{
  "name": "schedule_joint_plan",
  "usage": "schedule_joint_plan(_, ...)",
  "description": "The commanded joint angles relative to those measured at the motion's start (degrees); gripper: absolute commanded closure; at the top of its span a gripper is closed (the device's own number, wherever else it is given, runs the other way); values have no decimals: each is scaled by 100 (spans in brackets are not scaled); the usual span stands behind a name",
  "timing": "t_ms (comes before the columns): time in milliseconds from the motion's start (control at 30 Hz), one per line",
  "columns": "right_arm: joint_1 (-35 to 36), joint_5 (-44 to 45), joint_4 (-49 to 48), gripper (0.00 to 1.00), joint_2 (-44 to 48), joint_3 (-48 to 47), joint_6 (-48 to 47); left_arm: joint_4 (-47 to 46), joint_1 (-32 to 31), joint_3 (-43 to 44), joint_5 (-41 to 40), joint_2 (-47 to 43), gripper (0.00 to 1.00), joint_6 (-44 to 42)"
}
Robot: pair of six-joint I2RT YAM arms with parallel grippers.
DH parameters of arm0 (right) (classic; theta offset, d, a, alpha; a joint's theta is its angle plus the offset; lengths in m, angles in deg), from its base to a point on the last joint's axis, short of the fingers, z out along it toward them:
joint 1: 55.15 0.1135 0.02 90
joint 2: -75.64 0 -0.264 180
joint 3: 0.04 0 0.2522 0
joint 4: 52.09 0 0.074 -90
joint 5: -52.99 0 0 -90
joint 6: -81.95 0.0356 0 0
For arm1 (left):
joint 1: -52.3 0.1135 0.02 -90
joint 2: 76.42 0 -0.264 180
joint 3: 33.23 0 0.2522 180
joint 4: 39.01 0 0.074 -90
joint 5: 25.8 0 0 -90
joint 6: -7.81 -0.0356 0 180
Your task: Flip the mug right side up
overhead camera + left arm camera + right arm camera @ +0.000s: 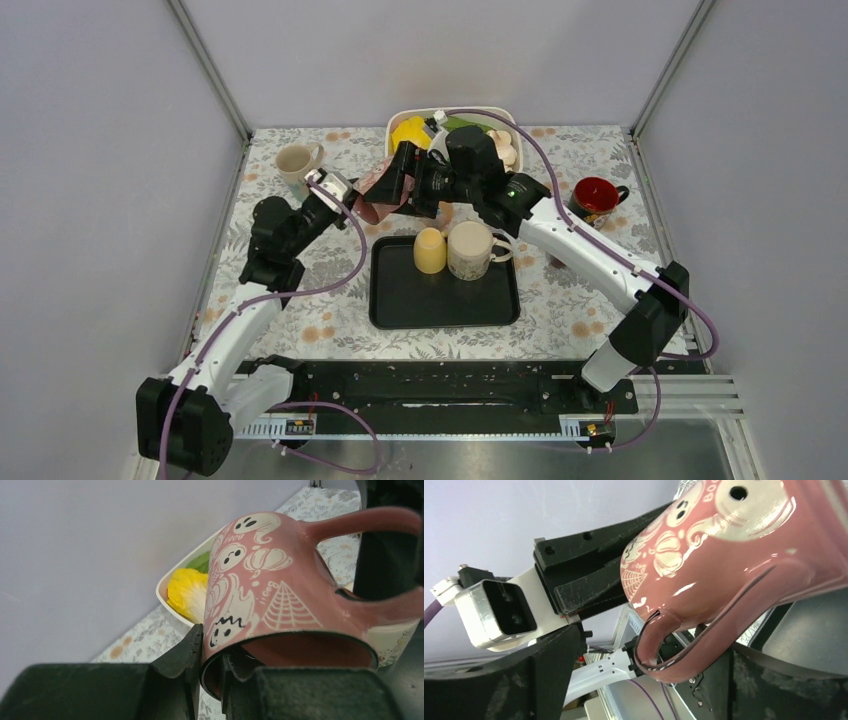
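The pink mug hangs sideways, so my left gripper should tilt downward while it lowers to the left in the top view, and release on the tabletop by the cream mug.
A pink mug with ghost and cobweb prints (378, 200) hangs in the air between my two arms, above the table behind the tray. It lies tilted on its side. My left gripper (210, 650) is shut on the mug (270, 580) at its rim, one finger outside and one inside. In the right wrist view the mug (734, 545) fills the top right. My right gripper (656, 650) is open, its fingers wide apart either side of the handle (704, 655). From above, the right gripper (405, 180) sits close against the mug.
A black tray (440, 300) holds an upside-down yellow cup (430, 250) and an upside-down beige mug (470, 250). A cream mug (295, 160) stands back left, a red mug (595, 195) at the right. A white bin (500, 115) of toy food is at the back.
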Motion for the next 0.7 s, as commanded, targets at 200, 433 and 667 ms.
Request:
schedule_joint_plan(200,-125,1346,20,1,236,3,-927,1584,53,981,-978,-122,100,447)
schedule_joint_plan(433,-126,1817,574,1,533,28,-1987,4488,1053,2410,-753,791,100,-82)
schedule_joint_plan(667,-127,1877,609,1,876,476,-2676,6451,1927,2961,-1006,1770,100,-1449)
